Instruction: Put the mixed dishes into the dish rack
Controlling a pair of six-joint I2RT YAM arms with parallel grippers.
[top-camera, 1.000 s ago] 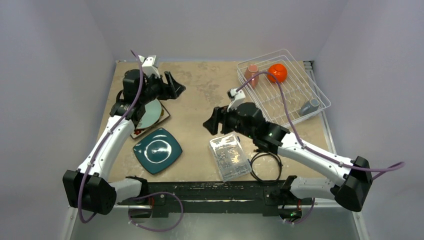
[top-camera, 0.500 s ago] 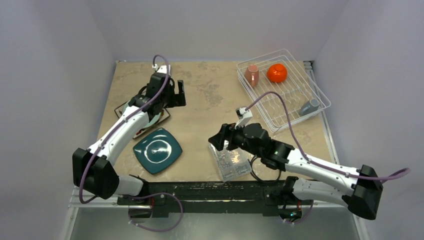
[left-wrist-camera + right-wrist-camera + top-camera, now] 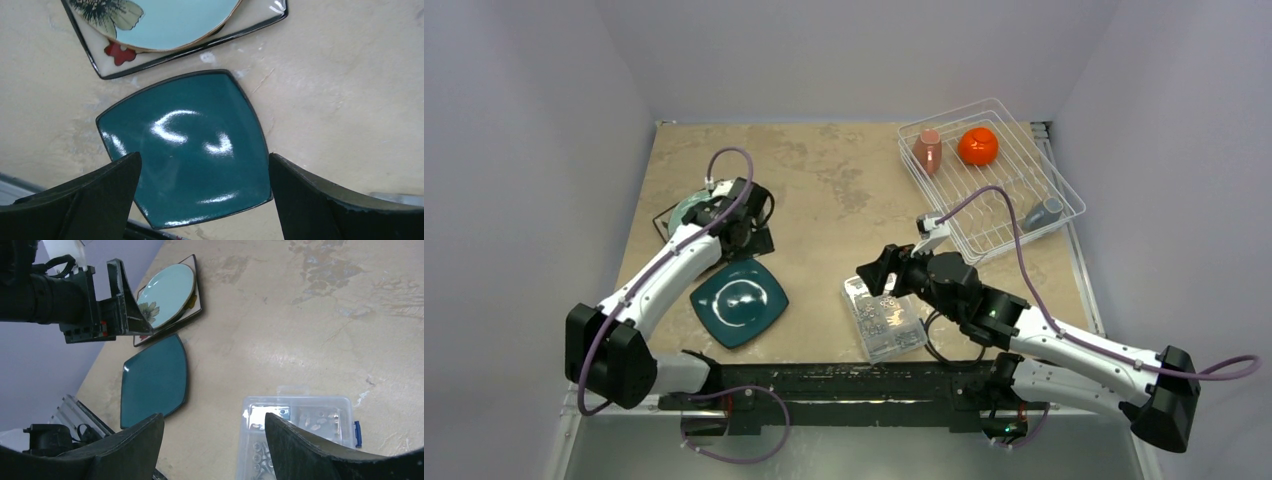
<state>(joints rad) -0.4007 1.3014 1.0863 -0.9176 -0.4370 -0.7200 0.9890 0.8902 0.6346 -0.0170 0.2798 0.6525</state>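
Observation:
Next, my left gripper moves outward and down, with a turn, to the pale green plate's rim (image 3: 210, 33), since that plate lies on top of the square one.
A dark teal square plate (image 3: 739, 301) (image 3: 185, 145) lies flat near the table's front left. My left gripper (image 3: 752, 240) (image 3: 204, 159) hovers open just above its far side, jaws spread much less wide than the plate, holding nothing. Behind it a pale green round flowered plate (image 3: 170, 22) (image 3: 167, 292) rests on a white floral square plate (image 3: 150, 62). The white wire dish rack (image 3: 1066, 192) at the back right holds an orange bowl (image 3: 977, 146), a pink cup (image 3: 927, 150) and a small grey mug (image 3: 1043, 213). My right gripper (image 3: 874, 275) (image 3: 214, 416) is open and empty mid-table.
A clear plastic box of small parts (image 3: 884, 317) (image 3: 300, 435) lies just below my right gripper. A coiled black cable (image 3: 954, 335) sits beside it, under the right arm. The arm bases line the near edge.
My left gripper swung from behind the stacked plates down to the teal plate and opened wider. The right arm drew back toward the near edge, over the plastic box.

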